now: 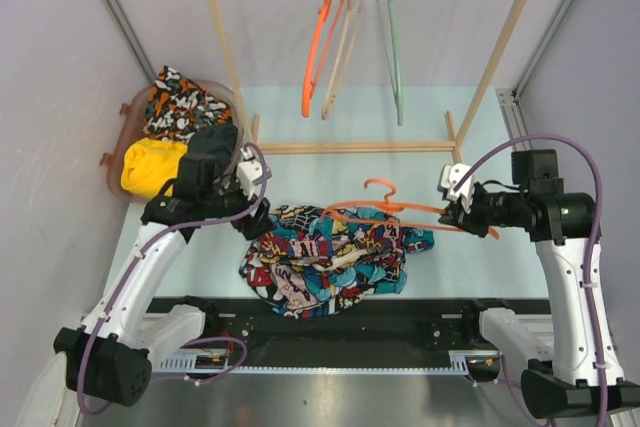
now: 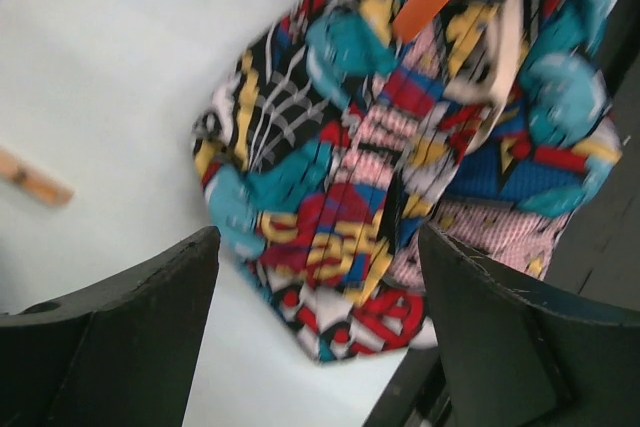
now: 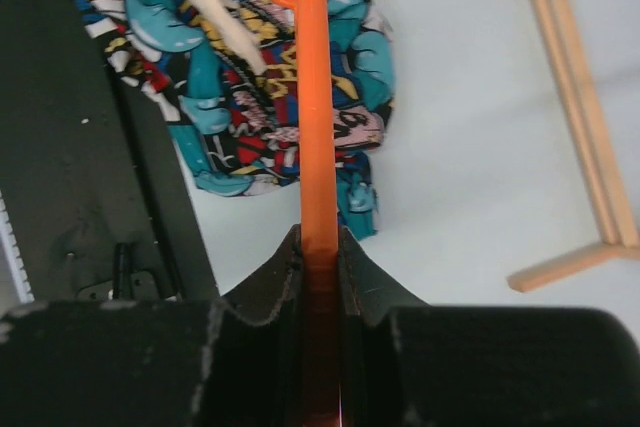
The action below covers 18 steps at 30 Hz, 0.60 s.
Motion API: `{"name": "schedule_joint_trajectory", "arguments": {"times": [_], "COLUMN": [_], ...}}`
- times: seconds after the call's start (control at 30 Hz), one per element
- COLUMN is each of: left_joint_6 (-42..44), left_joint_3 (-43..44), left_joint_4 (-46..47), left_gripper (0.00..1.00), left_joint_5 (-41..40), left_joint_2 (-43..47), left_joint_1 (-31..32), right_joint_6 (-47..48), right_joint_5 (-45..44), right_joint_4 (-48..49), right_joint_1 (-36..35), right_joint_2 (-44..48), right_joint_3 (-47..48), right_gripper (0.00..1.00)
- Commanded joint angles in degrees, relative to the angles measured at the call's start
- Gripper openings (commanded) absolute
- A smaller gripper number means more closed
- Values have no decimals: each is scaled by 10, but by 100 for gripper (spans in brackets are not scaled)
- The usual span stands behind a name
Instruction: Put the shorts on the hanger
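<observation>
My right gripper needs to lower the hanger's end, which sticks out past it, to the shorts' teal side [image 1: 389, 244] [image 3: 255, 132], below and to its left in the top view, and release.
The comic-print shorts [image 1: 330, 257] lie crumpled on the pale table, near its front edge. Across their upper part lies the thin orange hanger [image 1: 400, 207], hook pointing away from the arms. My right gripper [image 1: 452, 209] is shut on the hanger's right end; in the right wrist view the orange rod [image 3: 315, 97] runs out from between the closed jaws [image 3: 320, 242] over the shorts [image 3: 230, 77]. At the shorts' left edge hovers my left gripper [image 1: 262, 217], open. The blurred left wrist view shows its jaws [image 2: 315, 247] standing wide above a corner of the shorts [image 2: 400, 147], holding nothing.
A brown basket [image 1: 112, 162] at the back left holds an orange-black-white garment [image 1: 180, 107] and a yellow one [image 1: 150, 167]. A wooden rack [image 1: 350, 147] behind the shorts carries orange [image 1: 320, 37], beige [image 1: 345, 47] and pale green [image 1: 392, 47] hangers. A black rail [image 1: 330, 312] lines the near edge.
</observation>
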<state>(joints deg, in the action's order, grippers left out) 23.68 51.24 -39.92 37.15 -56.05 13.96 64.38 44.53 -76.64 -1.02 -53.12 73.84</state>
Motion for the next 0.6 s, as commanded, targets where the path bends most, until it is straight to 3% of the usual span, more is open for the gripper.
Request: {"name": "schedule_joint_trajectory", "arguments": {"times": [0.0, 0.2, 0.5, 0.57], "left_joint_6": [180, 317, 283, 275], "left_joint_3": [5, -60, -125, -158], "left_joint_4": [-141, -176, -41, -1], "left_gripper": [84, 84, 85, 84], "left_joint_5": [28, 28, -8, -28], "left_joint_2": [5, 64, 45, 45], "left_joint_1": [-52, -54, -19, 18], "right_joint_6": [17, 10, -119, -142], "right_joint_5": [20, 39, 42, 30], "right_joint_4": [-102, -90, 12, 35], "right_joint_1": [-43, -82, -173, -191], "right_joint_2": [13, 31, 28, 29], "right_joint_3": [-32, -54, -77, -91], "right_gripper": [0, 0, 0, 0]}}
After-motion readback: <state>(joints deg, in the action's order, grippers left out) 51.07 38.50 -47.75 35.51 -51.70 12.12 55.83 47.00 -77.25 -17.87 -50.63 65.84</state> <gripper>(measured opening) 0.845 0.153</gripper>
